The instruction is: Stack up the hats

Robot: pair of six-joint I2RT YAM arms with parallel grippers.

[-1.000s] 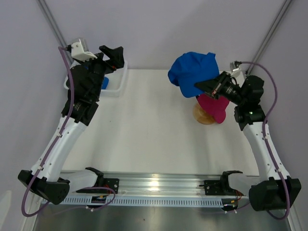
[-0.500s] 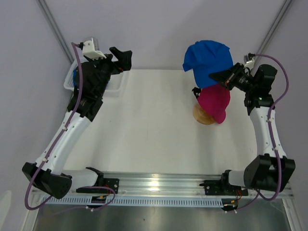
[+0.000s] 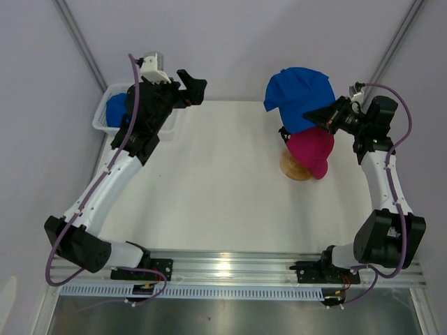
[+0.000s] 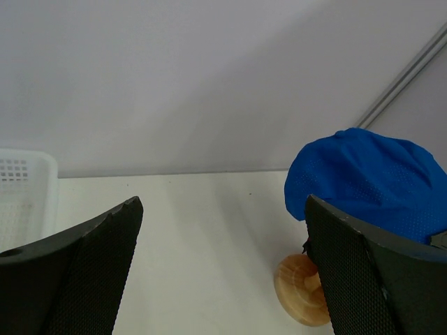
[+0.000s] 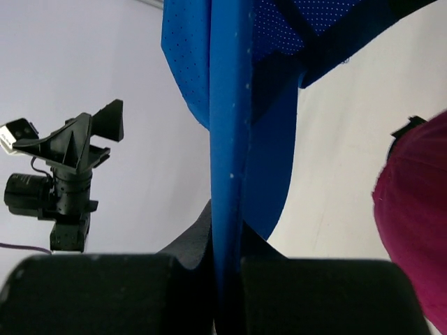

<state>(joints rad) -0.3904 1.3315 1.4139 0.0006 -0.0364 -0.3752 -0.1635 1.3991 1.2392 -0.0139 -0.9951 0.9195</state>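
The blue hat's top goes back and down over the magenta-pink hat (image 3: 311, 147) (image 5: 419, 204) next, drawn by my right gripper, as the blue hat still hangs mostly beyond it.
My right gripper (image 3: 318, 116) is shut on the brim of a royal blue hat (image 3: 297, 94) and holds it in the air just above and behind a magenta-pink hat (image 3: 312, 149) that sits on the round wooden stand (image 3: 292, 167). In the right wrist view the blue hat's brim (image 5: 230, 139) is pinched between my fingers, with the pink hat (image 5: 415, 209) at the right edge. My left gripper (image 3: 190, 85) is open and empty, raised near the back left. Its view shows the blue hat (image 4: 370, 185) and the stand (image 4: 299, 289). Another blue hat (image 3: 115, 108) lies in the white mesh basket.
The white mesh basket (image 3: 100, 120) stands at the back left corner, partly under my left arm; its corner shows in the left wrist view (image 4: 24, 195). Grey walls close the back and sides. A metal rail (image 3: 223, 269) runs along the near edge.
My right gripper has carried the blue hat rightward to above the pink hat, then lowered it slightly. My left arm has swung down and to the right, away from the basket.
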